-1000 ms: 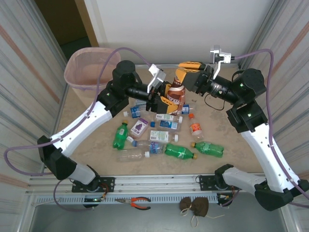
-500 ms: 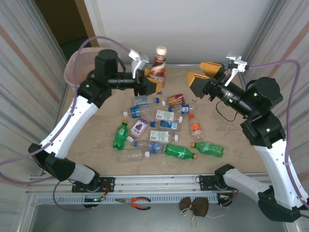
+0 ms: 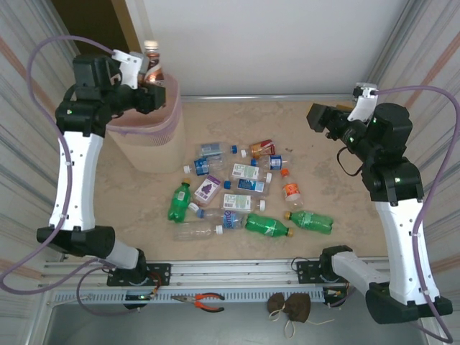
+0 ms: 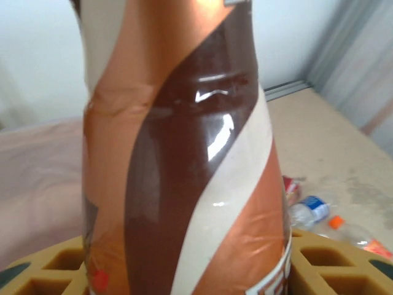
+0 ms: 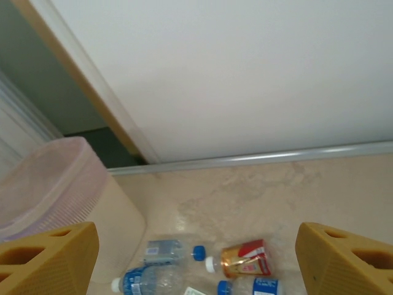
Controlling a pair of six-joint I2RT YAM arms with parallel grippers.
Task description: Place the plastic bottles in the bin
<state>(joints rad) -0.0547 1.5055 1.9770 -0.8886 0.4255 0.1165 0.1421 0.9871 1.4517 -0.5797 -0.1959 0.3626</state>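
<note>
I need to tip my left gripper downward and lower it past the bin's pink-lined rim to let go of the brown bottle (image 3: 152, 66) inside, because the bin's opening (image 3: 146, 121) is below the gripper.
My left gripper (image 3: 152, 92) is shut on a brown plastic bottle (image 3: 152, 66) with a white cap, held upright over the bin (image 3: 147, 140), whose rim carries a pink liner. In the left wrist view the bottle's brown, copper and white label (image 4: 184, 153) bulges between my yellow fingers (image 4: 334, 261). My right gripper (image 3: 318, 116) hangs open and holds nothing at the far right, its fingers (image 5: 347, 258) wide apart above the table. Several plastic bottles lie in the table's middle, among them a green one (image 3: 180, 201) and an orange-red one (image 5: 245, 259).
Corrugated side walls close in the table left and right. A dark doorway stands behind the bin. Orange-handled pliers (image 3: 208, 300) and a brown bundle (image 3: 291, 307) rest on the front rail below the table edge.
My left arm has carried the brown bottle level from above the pile left to over the bin. The right gripper has let go, opened and drawn back to the right.
</note>
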